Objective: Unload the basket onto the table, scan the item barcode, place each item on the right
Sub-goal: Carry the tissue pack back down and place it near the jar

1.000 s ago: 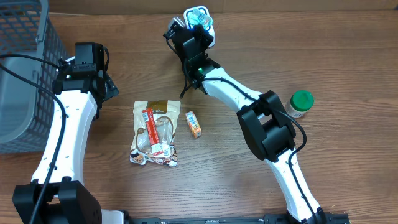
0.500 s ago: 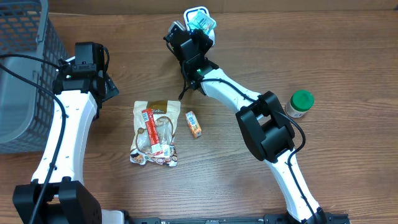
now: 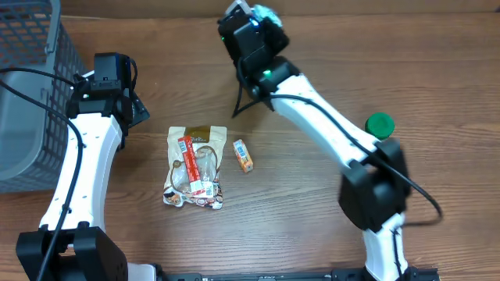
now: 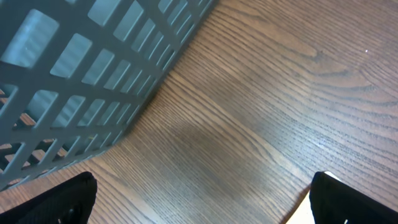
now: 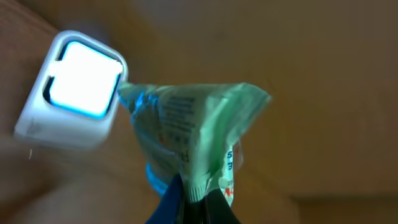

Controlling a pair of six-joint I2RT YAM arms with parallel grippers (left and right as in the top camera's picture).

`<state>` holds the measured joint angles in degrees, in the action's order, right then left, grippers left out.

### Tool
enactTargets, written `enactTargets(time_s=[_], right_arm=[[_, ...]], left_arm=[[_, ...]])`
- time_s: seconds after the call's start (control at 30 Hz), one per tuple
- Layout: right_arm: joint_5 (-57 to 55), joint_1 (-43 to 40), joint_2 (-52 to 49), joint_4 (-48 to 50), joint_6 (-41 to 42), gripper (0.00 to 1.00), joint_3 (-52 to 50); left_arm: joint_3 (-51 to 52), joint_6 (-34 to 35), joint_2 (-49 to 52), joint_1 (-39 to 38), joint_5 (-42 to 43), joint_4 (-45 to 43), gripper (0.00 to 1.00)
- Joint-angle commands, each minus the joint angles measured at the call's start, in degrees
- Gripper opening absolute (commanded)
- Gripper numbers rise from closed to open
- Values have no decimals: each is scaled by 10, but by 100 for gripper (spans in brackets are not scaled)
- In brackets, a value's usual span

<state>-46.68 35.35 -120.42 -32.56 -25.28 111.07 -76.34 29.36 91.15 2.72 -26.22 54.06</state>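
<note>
Clear wood between orange box and jar lies below, toward the base, so my right gripper will draw back and down there to release the green packet's seam.
My right gripper (image 5: 199,202) is shut on the bottom seam of a green printed packet (image 5: 193,130), which stands up in front of the wrist camera. Just left of the packet is the white scanner (image 5: 74,93), its window glowing pale blue. In the overhead view the right gripper (image 3: 254,27) is at the far edge of the table with a bit of the teal-green packet (image 3: 269,16) showing; the arm hides most of the scanner there. My left gripper (image 4: 202,205) hangs open over bare wood near the basket, with nothing between its fingers.
A grey mesh basket (image 3: 31,86) stands at the far left, close to the left gripper (image 3: 134,109). A large snack bag (image 3: 195,168) and a small orange box (image 3: 244,154) lie mid-table. A green-lidded jar (image 3: 379,125) stands right, beside the right arm.
The right arm has swung up and to the right, carrying the green packet over the scanner at the table's far edge. The left arm has not moved.
</note>
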Motion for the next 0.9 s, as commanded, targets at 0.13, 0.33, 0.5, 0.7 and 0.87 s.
enactTargets(time_s=[0.13,0.33,0.5,0.7,0.87], right_arm=[[216,-28,82,-320,286,4,4],[466,-97,76,-476,289,4,-48],[424,-141,76,-431,289,4,-148],[351,-184,76,-383,290,4,-215],[351,-214,76,-355,290,48,-227]], left_arm=[[-9,-11,2,-2,-7,-2,100],[-9,-11,2,-2,-7,-2,100],[-9,-11,2,-2,-7,-2,100],[-9,-11,2,-2,-7,-2,100],[-9,-11,2,-2,-7,-2,100]])
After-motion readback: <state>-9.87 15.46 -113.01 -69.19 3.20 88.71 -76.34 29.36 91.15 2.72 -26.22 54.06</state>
